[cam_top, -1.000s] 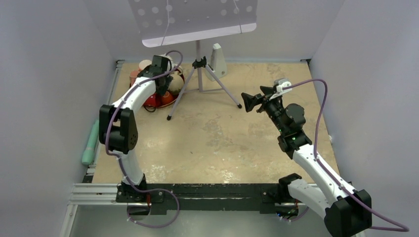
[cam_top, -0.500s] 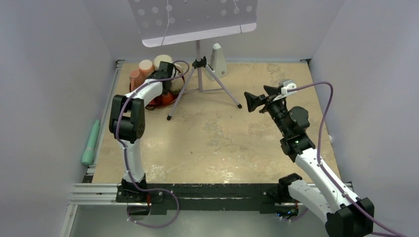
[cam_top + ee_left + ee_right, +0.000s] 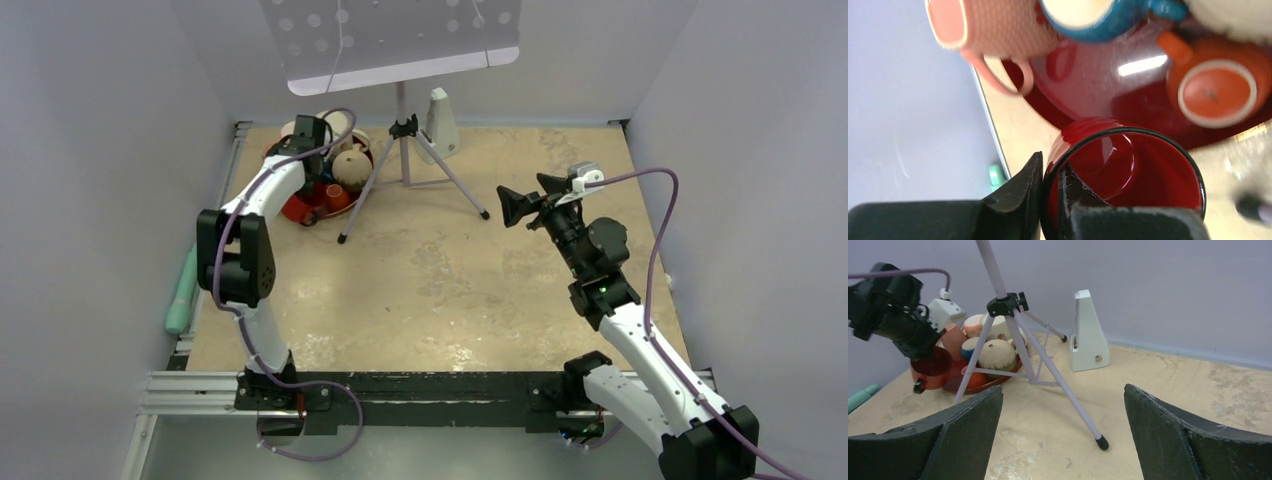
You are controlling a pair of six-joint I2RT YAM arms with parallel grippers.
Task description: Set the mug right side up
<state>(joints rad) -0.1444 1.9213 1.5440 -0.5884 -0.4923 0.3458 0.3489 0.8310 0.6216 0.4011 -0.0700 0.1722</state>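
Note:
I should next pull my left gripper back from the tray and down to release the red mug, as bare tabletop lies below the gripper, nearer my base.
A glossy red mug with a dark rim is held in the air by the near left edge of the red tray, its mouth facing the left wrist camera. My left gripper is shut on the mug's rim, one finger outside the wall and one inside. The top view shows that mug below the left wrist. In the right wrist view the mug hangs under the left gripper, mouth roughly upward. My right gripper is open over bare table at mid right, holding nothing.
The tray also holds a pink mug, a blue mug, an orange mug and a cream one. A music stand's tripod straddles the back middle, a white metronome beside it. A green tool lies off the left edge.
The left gripper has closed onto the red mug's rim, and its wrist has swung left over the tray's left side. The right arm has barely moved.

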